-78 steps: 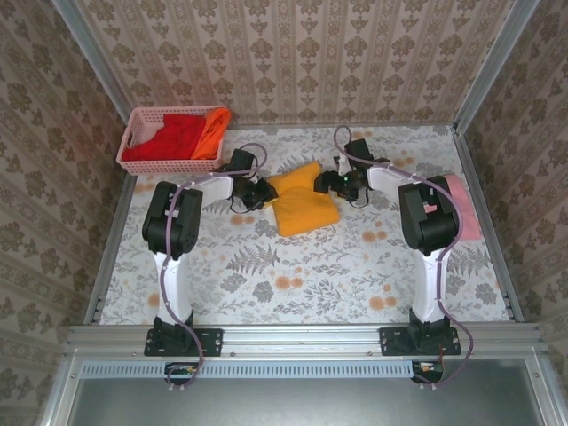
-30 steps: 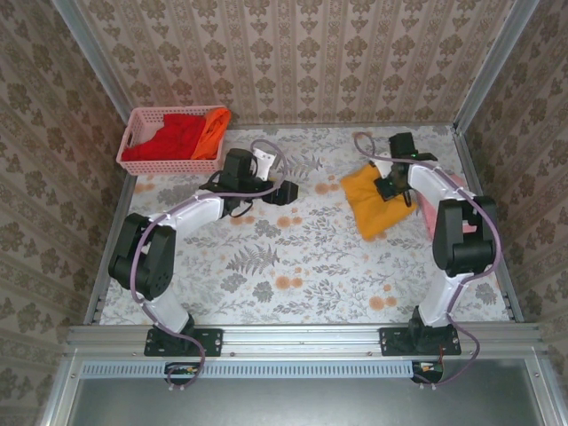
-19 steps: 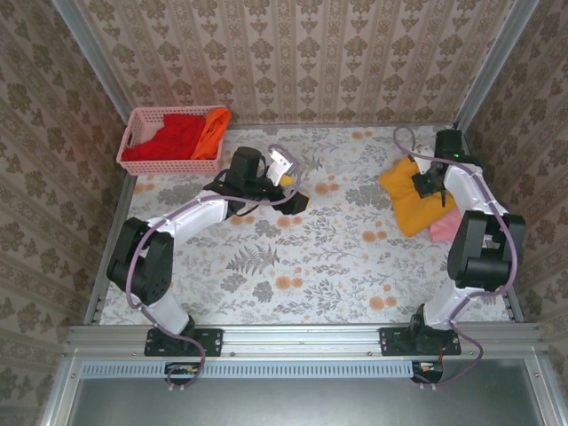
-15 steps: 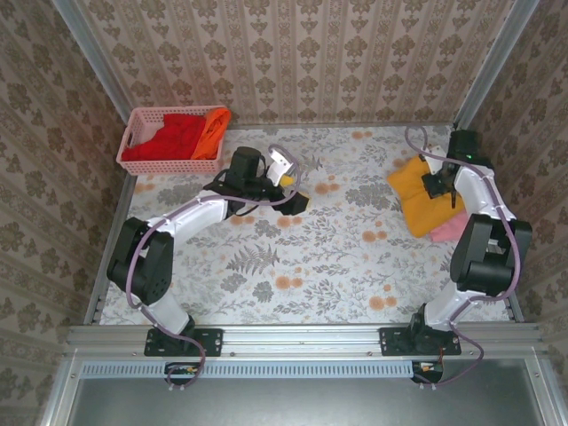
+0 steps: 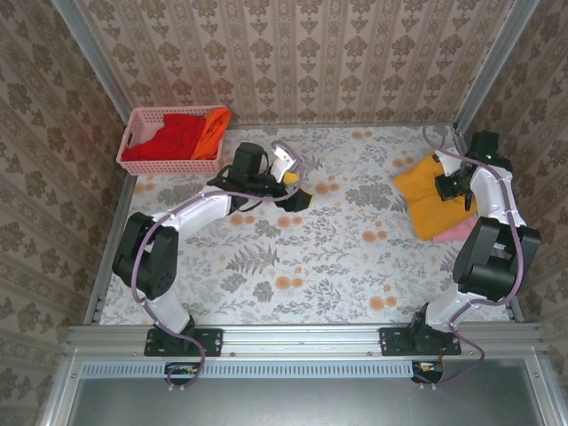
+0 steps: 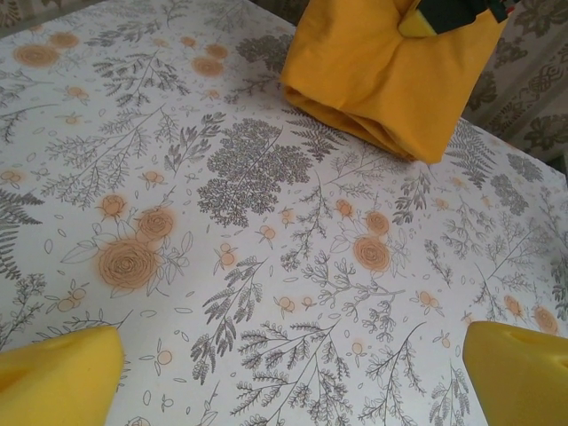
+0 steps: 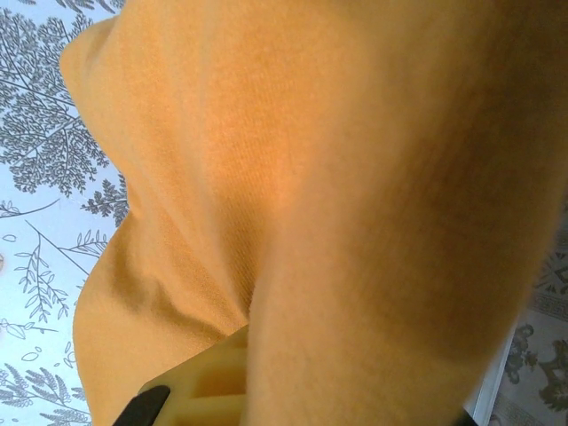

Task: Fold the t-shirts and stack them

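The robot's right gripper will next bring the yellow t-shirt toward the nearby side wall and down over the pale pink t-shirt (image 5: 465,229) and let it go, as it juts toward mid-table.
A folded golden-yellow t-shirt (image 5: 424,200) lies at the table's right edge, over a pale pink t-shirt (image 5: 465,229) whose edge peeks out beneath it. My right gripper (image 5: 451,186) is shut on the yellow t-shirt's far side; in the right wrist view the yellow cloth (image 7: 293,177) wraps over one finger (image 7: 209,382). Over bare table left of centre, my left gripper (image 5: 297,191) stands open with nothing between its fingertips (image 6: 53,377). Its wrist view looks across at the yellow t-shirt (image 6: 373,75). Red (image 5: 173,135) and bright orange (image 5: 213,129) t-shirts sit in the basket.
A pink lattice basket (image 5: 133,133) stands at the back left corner. The flowered tablecloth (image 5: 311,257) covers the table, bounded by metal rails and patterned walls. Both arm bases are at the near edge.
My right gripper has carried the yellow t-shirt from centre to the right edge, onto the pink one. The left arm swung a little rightward and its gripper opened.
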You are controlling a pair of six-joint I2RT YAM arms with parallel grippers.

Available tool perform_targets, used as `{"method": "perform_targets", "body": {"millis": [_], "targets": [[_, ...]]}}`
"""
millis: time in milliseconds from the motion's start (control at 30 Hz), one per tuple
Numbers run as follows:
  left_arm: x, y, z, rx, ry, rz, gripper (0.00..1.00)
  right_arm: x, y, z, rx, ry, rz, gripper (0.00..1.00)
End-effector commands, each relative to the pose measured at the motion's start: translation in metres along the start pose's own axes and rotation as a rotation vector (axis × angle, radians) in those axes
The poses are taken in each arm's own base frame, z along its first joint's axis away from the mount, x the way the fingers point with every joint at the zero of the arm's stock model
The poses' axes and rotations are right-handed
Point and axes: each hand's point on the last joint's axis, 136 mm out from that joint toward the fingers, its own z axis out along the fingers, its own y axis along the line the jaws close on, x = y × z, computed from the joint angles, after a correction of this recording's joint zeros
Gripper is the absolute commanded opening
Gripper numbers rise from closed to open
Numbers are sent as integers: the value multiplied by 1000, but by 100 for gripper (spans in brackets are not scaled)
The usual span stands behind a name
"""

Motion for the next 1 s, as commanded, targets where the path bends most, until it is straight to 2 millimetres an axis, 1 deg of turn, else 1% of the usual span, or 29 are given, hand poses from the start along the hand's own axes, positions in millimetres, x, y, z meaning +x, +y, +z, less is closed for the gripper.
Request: {"method": "perform_targets", "body": {"millis": [0, 100, 300, 700, 833, 967], "targets": [[-13, -3, 2, 36, -32, 11, 100, -21, -1, -34, -6, -115, 2, 0], [-13, -3, 3, 44, -34, 7, 100, -21, -6, -39, 4, -125, 10, 0], [-9, -3, 5, 47, -27, 6, 100, -18, -12, -36, 15, -106, 4, 0], [-3, -2, 7, 55, -14, -17, 100, 4, -32, -2, 42, -5, 10, 0], [-1, -2, 7, 57, -11, -19, 100, 8, -40, 6, 51, 14, 23, 0], [0, -2, 8, 63, -8, -25, 100, 17, -50, 13, 72, 42, 38, 0]]}}
